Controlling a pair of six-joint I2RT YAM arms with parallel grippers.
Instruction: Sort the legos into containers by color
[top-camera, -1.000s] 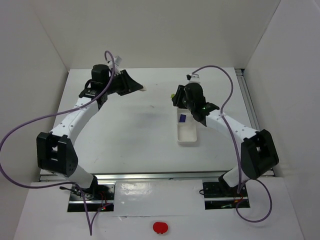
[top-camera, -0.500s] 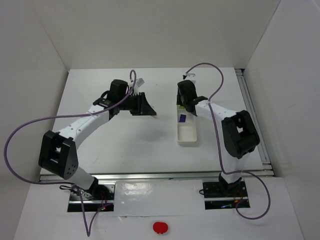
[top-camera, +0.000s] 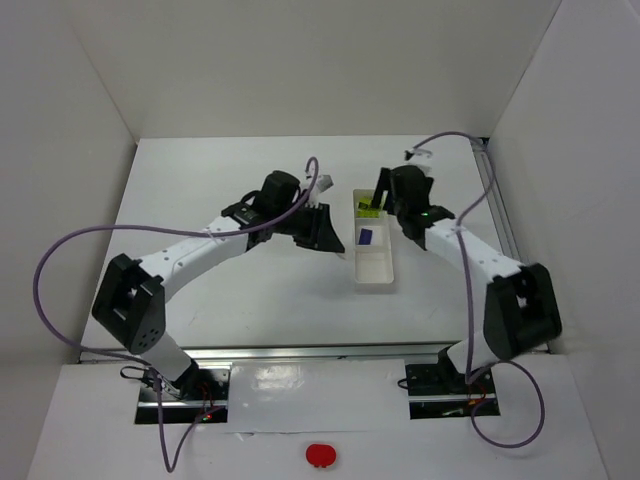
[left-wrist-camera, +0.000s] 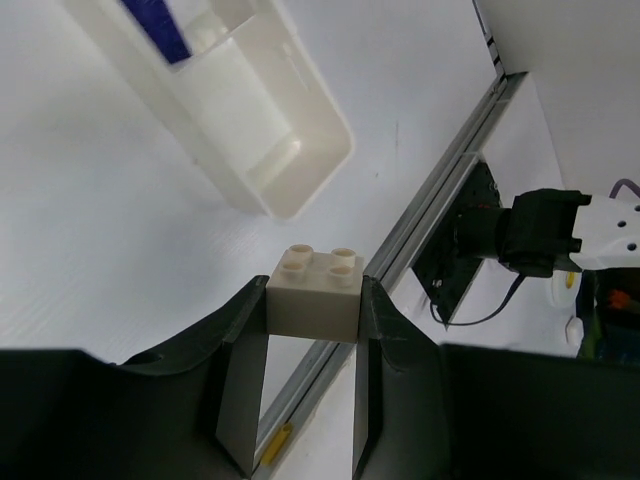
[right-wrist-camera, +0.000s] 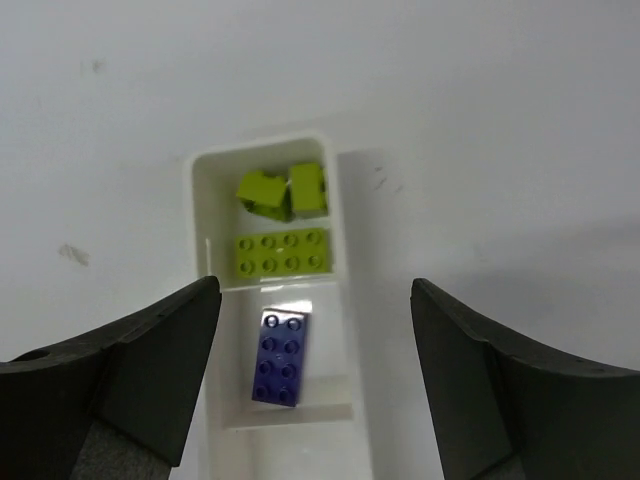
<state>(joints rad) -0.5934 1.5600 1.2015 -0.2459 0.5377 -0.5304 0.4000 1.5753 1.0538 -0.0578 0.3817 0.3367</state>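
Observation:
Since only the tray's near section (left-wrist-camera: 290, 150) is empty, I will move my left gripper to the right in the top view, over that section's bottom, and release the beige lego.
A long white tray (top-camera: 377, 284) lies right of centre. Yellow-green legos (right-wrist-camera: 283, 252) fill its far compartment, and a dark purple lego (right-wrist-camera: 280, 357) lies flat in the middle one (top-camera: 366, 237). The near compartment (left-wrist-camera: 290, 150) holds nothing. My right gripper (right-wrist-camera: 312, 300) hangs open above the tray's far half (top-camera: 380, 203), its jaws wide on either side of the tray with nothing between them. Just left of the tray, my left gripper (top-camera: 338, 242) is shut on a beige lego (left-wrist-camera: 315, 290), studs facing away, pinched at the fingertips.
An aluminium rail (left-wrist-camera: 400, 250) runs along the table's near edge, with the right arm's base (left-wrist-camera: 540, 230) behind it. White walls enclose the table on three sides. Purple cables loop off both arms. A red button (top-camera: 321, 456) sits on the front ledge.
My left arm swung right across the table to the tray's left side, still holding the beige lego. My right gripper opened over the tray's far end and shifted slightly right.

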